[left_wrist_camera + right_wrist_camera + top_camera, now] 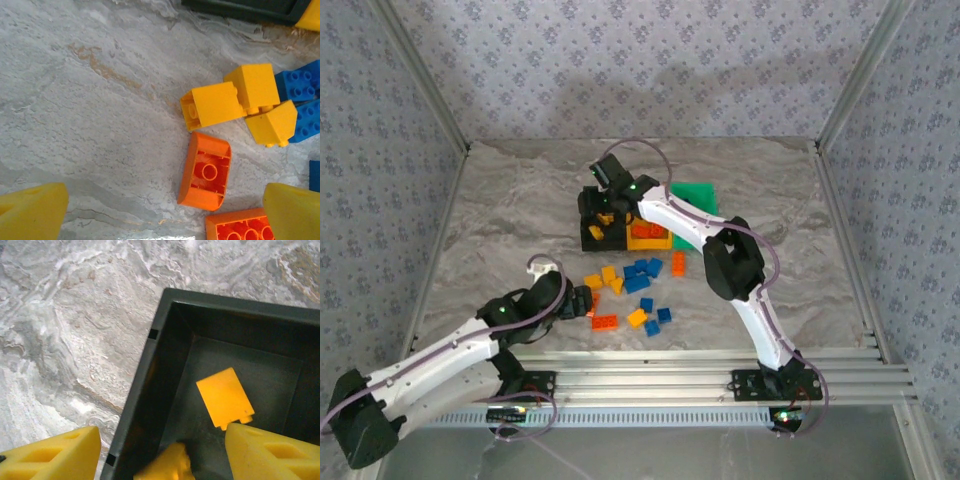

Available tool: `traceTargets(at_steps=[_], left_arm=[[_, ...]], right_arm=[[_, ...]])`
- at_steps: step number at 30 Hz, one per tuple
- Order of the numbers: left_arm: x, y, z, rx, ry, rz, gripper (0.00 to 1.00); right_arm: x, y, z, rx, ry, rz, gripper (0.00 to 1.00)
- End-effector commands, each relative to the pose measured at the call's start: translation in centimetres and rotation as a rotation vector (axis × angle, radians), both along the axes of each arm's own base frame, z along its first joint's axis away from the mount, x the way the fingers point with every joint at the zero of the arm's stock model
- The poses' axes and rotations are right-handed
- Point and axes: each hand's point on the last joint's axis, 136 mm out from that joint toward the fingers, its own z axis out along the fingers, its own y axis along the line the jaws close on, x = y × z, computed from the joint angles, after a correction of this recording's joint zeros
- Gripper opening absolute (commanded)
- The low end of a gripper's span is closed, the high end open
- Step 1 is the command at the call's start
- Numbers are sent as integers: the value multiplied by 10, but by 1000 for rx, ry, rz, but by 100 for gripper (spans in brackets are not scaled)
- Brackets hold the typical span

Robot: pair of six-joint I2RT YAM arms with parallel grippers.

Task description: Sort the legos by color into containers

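Note:
I should lower my left gripper next and turn it onto the long sides of the upside-down red-orange brick, because that brick lies below it, at an angle to its open fingers.
Several legos [632, 288] in yellow-orange, red-orange and blue lie scattered in front of the joined containers: black bin [592, 236], yellow-orange bin [650, 241], green bin [696, 195]. My left gripper [165, 200] is open low over the table. An upside-down red-orange brick [205, 170] lies on the table below and ahead of its fingers, touching neither. From above, the left gripper [587, 302] sits at the pile's left edge. My right gripper [162, 440] is open over the black bin [150, 370]. One yellow brick [225, 397] lies flat on that bin's floor. A blurred yellow brick [165, 465] is falling from between the fingers into the bin.
Yellow bricks [210, 105] and blue bricks [300, 85] crowd just beyond the red-orange one, and another red-orange brick [240, 227] lies beside it. The black bin's edge [240, 10] is farther on. Bare marble table [500, 220] spreads to the left. Patterned walls enclose the table.

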Motion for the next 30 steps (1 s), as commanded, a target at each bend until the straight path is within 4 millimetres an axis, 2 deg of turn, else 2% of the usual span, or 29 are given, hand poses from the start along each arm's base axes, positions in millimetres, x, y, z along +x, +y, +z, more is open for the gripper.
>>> traceTargets(at_steps=[1,6,10,14,22,30], left_arm=[[5,-16,4,-23,3,-60,99],[5,-39,-8,-4,81,-154,88],[5,-47,-25,46,145,-184,85],[8,-50,-40,94,172,-195,84],[7,-50,-71,182,245,-206,67],[8,-51,-76,180,237,-203,45]], right_arm=[[-3,1,46,68,-62,15,69],[-27,-26,66,113,-97,-23,69],[-51,-55,75,125,-120,-46,69],[-73,-78,82,133,-142,-61,69],[-104,-117,99,161,-192,-108,70],[-128,-146,74,140,-166,-152,70]])
